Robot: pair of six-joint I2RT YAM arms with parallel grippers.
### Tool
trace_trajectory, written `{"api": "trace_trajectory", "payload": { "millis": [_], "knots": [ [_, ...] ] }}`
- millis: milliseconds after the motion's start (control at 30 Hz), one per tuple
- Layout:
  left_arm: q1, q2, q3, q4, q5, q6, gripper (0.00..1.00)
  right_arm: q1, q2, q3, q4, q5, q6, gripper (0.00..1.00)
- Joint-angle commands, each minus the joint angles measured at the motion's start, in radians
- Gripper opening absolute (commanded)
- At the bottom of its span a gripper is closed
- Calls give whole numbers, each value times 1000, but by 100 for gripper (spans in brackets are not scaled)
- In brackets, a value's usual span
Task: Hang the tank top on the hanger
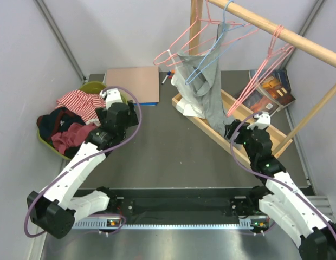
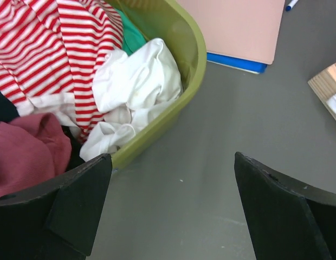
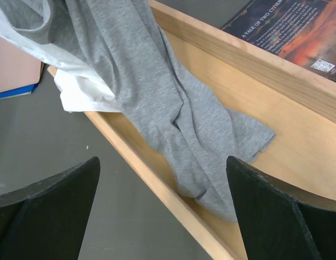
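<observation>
My left gripper travels to the left in the top view, over the basket (image 1: 95, 86), and lowers onto the maroon tank top's edge (image 1: 80, 129) next, since it lies uncovered there.
The maroon tank top (image 1: 68, 138) lies crumpled in a green basket (image 1: 95, 86) at the left; it also shows at the left edge of the left wrist view (image 2: 24, 154). A pink wire hanger (image 1: 181, 46) hangs from the wooden rod (image 1: 298, 38), and more pink wire (image 1: 265, 70) hangs further right. My left gripper (image 1: 112, 97) is open and empty (image 2: 173, 206), just right of the basket rim (image 2: 173, 103) and above the table. My right gripper (image 1: 232, 128) is open and empty (image 3: 162, 211), over the near edge of a wooden tray (image 3: 298, 141).
The basket also holds a red-and-white striped cloth (image 2: 49, 49), a white cloth (image 2: 135, 86) and dark cloth (image 1: 51, 122). A grey garment (image 3: 173, 108) hangs from a light blue hanger (image 1: 214, 54) into the tray. A pink board (image 1: 133, 84) and a book (image 3: 298, 27) lie behind.
</observation>
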Motion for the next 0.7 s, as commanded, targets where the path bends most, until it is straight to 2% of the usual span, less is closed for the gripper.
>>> {"api": "trace_trajectory", "payload": {
  "millis": [0, 67, 100, 167, 200, 300, 367, 533, 667],
  "knots": [
    [5, 44, 85, -24, -44, 114, 99, 2, 66, 82, 44, -5, -31, 100],
    [26, 87, 132, -99, -98, 93, 99, 2, 103, 93, 45, -5, -46, 100],
    [93, 99, 180, -131, -100, 64, 99, 4, 109, 96, 59, -6, -51, 100],
    [195, 136, 234, -234, -19, 11, 99, 4, 127, 94, 77, -17, -57, 100],
    [308, 146, 255, -263, 14, -63, 99, 2, 130, 90, 96, -24, -56, 100],
    [422, 159, 286, -288, 95, -108, 99, 4, 156, 88, 119, -55, -59, 100],
    [433, 160, 277, -289, 69, -115, 99, 4, 178, 88, 126, -70, -56, 100],
    [496, 151, 294, -413, 83, -171, 97, 4, 219, 101, 139, -109, -57, 100],
    [528, 104, 202, -400, 95, -165, 88, 2, 236, 96, 145, -118, -41, 100]
  ]
}}
